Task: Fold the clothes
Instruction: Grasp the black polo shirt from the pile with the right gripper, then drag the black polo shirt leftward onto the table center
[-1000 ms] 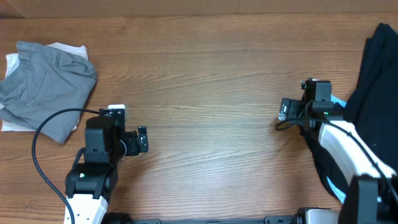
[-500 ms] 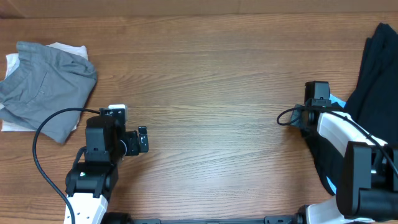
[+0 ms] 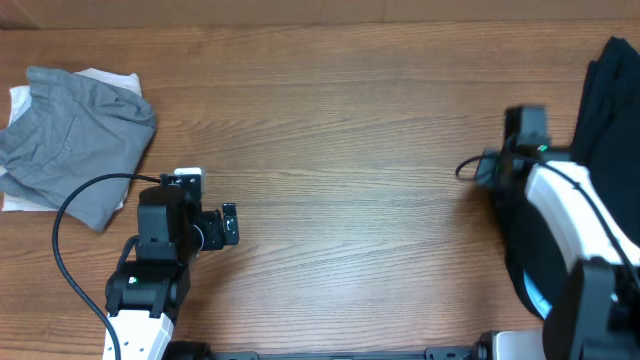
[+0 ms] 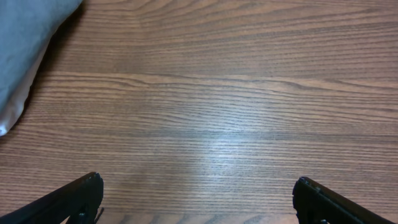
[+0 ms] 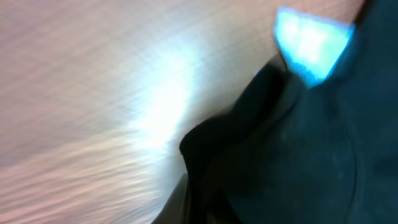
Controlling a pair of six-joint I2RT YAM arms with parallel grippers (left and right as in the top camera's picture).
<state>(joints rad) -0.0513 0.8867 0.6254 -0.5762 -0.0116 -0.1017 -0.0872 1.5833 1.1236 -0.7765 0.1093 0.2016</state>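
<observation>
Next, my right gripper lifts and pulls the black polo shirt's edge outward over the bare wood [image 3: 372, 205] [image 5: 93, 118] between my arms, since the shirt lies bunched up.
The clothes lie in two heaps. A black polo shirt [image 3: 605, 110] is bunched at the table's right edge and runs under my right arm, with a light blue garment [image 5: 311, 43] showing beneath it. My right gripper [image 3: 508, 180] is over the shirt's left edge. In the blurred right wrist view, black cloth [image 5: 292, 149] fills the space at the jaws, and the right gripper [image 5: 205, 208] is shut on it. A grey garment [image 3: 75, 140] lies at the far left. My left gripper [image 3: 228, 225] stays open over bare wood [image 4: 199, 193], to the right of and nearer than the grey heap.
A white garment [image 3: 18, 100] sticks out under the grey one. The corner of the grey cloth [image 4: 25, 37] reaches into the left wrist view. A black cable [image 3: 70, 210] loops beside my left arm. The wooden table [image 3: 340, 150] stretches between the two arms.
My right gripper has shut on the black shirt's edge and shifted right and toward the back of the table. The left arm and the grey heap have not moved.
</observation>
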